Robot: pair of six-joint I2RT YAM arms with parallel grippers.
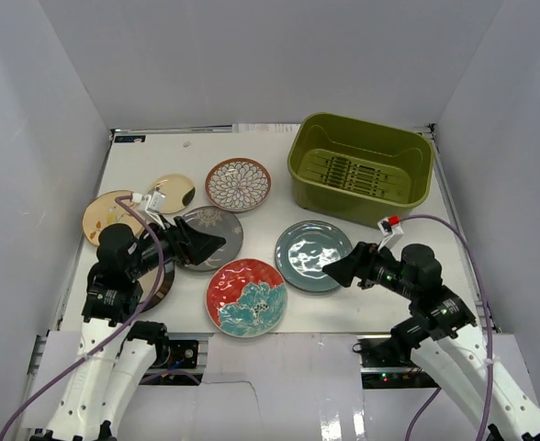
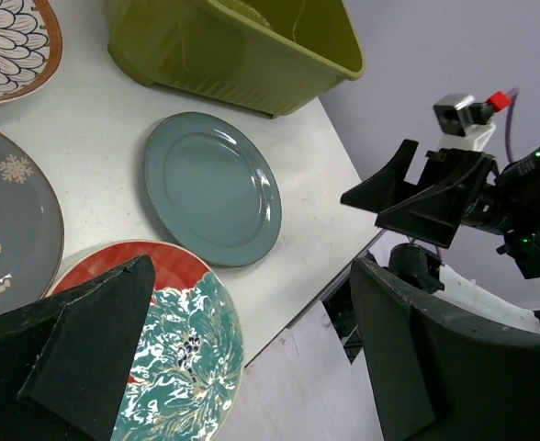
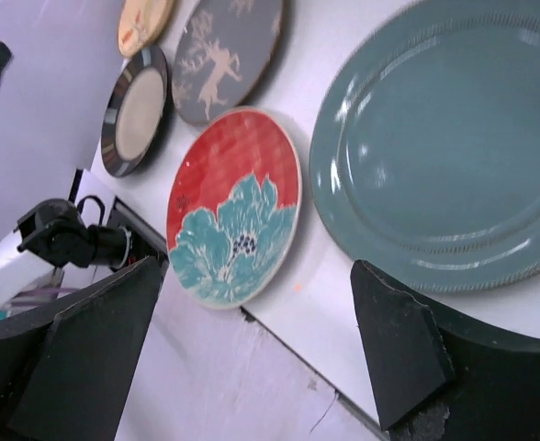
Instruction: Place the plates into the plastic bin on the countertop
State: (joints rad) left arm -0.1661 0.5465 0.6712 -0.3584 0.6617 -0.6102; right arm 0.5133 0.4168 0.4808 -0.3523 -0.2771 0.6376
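My right gripper is not yet above the red plate's flowered rim [image 1: 284, 298] [image 3: 293, 228], which lies to its left in the top view, and will next go left and down past the teal plate onto it.
The olive-green bin [image 1: 296, 163] stands at the back right of the white countertop [image 1: 279, 216]. The plates lie flat on the countertop: red with teal flower [image 1: 246, 297], teal [image 1: 312, 255], grey [image 1: 217, 225], petal-patterned [image 1: 238, 184], two cream ones [image 1: 174, 191] [image 1: 105, 216], and a dark-rimmed one [image 1: 163, 283] with a cream centre, mostly hidden under my left arm. My left gripper [image 1: 217, 243] is open and empty above the grey plate's near edge. My right gripper [image 1: 330, 274] is open and empty over the teal plate's near edge. The left wrist view shows the teal plate [image 2: 210, 188] and the red plate [image 2: 174, 340].
Pale walls enclose the countertop on three sides. The countertop's front edge runs under the red plate's near rim. The right wrist view also shows the teal plate [image 3: 444, 138], the grey plate [image 3: 229, 55] and the dark-rimmed plate [image 3: 137, 110] with a cream centre. The bin [image 2: 215, 55] holds nothing.
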